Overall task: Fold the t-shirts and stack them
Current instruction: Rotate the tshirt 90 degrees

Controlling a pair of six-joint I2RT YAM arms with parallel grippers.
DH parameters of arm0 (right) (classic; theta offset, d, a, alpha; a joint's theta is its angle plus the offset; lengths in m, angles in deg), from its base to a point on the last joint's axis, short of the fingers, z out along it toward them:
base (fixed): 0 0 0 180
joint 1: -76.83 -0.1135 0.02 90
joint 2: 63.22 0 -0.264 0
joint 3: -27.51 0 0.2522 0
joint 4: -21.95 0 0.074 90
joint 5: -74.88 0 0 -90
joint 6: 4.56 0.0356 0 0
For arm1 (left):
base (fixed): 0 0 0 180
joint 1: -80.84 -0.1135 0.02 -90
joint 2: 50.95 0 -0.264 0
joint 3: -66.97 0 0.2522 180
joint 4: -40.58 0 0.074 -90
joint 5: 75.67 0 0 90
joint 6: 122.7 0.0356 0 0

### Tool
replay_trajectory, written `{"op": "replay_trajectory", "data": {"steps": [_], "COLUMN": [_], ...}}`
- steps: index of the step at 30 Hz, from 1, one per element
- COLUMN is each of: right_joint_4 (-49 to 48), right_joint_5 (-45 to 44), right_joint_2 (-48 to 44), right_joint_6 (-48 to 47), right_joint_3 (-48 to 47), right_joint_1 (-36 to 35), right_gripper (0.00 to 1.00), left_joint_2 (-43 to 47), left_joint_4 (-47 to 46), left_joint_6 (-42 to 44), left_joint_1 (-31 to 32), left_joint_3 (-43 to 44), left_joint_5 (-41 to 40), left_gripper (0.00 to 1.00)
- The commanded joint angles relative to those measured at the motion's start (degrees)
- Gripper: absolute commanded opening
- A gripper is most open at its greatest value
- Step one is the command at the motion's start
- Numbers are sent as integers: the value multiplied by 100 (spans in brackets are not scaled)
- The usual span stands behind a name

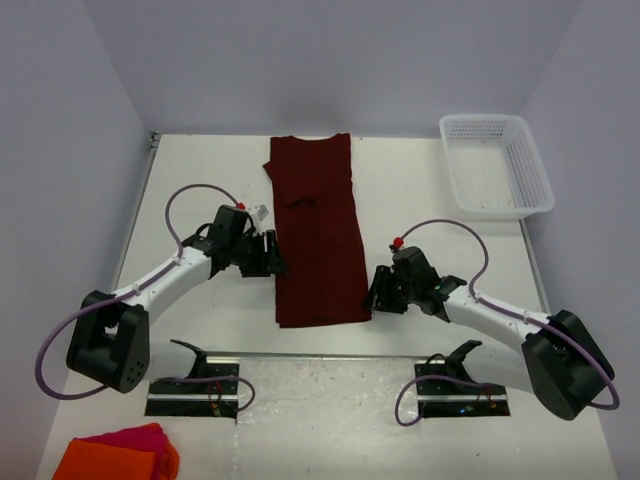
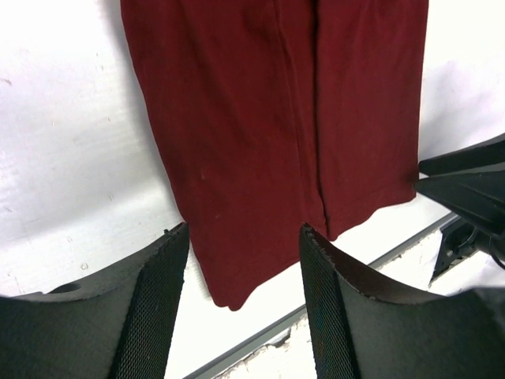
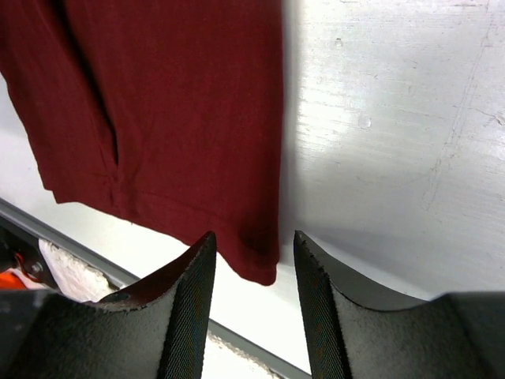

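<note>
My right gripper moves down a little to the shirt's near corner beside it next, then closes there.
A dark maroon t-shirt (image 1: 316,235) lies flat on the white table, folded lengthwise into a long strip from the back middle to the front. My left gripper (image 1: 272,256) is open and empty beside the strip's left edge. In the left wrist view the shirt (image 2: 268,118) lies ahead of the open fingers (image 2: 162,300), its near left corner between them. My right gripper (image 1: 378,293) is open and empty at the strip's near right corner. In the right wrist view that corner of the shirt (image 3: 181,118) sits between the fingers (image 3: 189,308).
A white plastic basket (image 1: 495,165) stands at the back right. Bright orange and pink cloths (image 1: 120,455) lie at the front left corner, off the work area. A metal rail (image 1: 330,357) runs along the table's near edge by the arm bases.
</note>
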Motion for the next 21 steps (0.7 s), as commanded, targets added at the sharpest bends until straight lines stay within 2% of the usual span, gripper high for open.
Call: {"op": "replay_trajectory", "data": {"steps": [1,10,19,21], "right_joint_4": [-320,-681,-909,-927], "right_joint_5": [29,161,231,249], "right_joint_2": [-45,8,43,26], "right_joint_6": [179,390,407,425], "right_joint_3": [117,451,557,583], "right_joint_1": [-18,-53,-53,-61], "right_gripper": [45,38,18,8], "left_joint_2": [231,565,574,574], "left_joint_4": [-165,11,-261,-296], "left_joint_6": [88,79,1,-8], "left_joint_1": [-32,-32,-32,-23], "left_joint_3": [-181,-455,-903,-1017], "left_joint_5": [221,265,704,748], "left_gripper": [60,62,63,64]}}
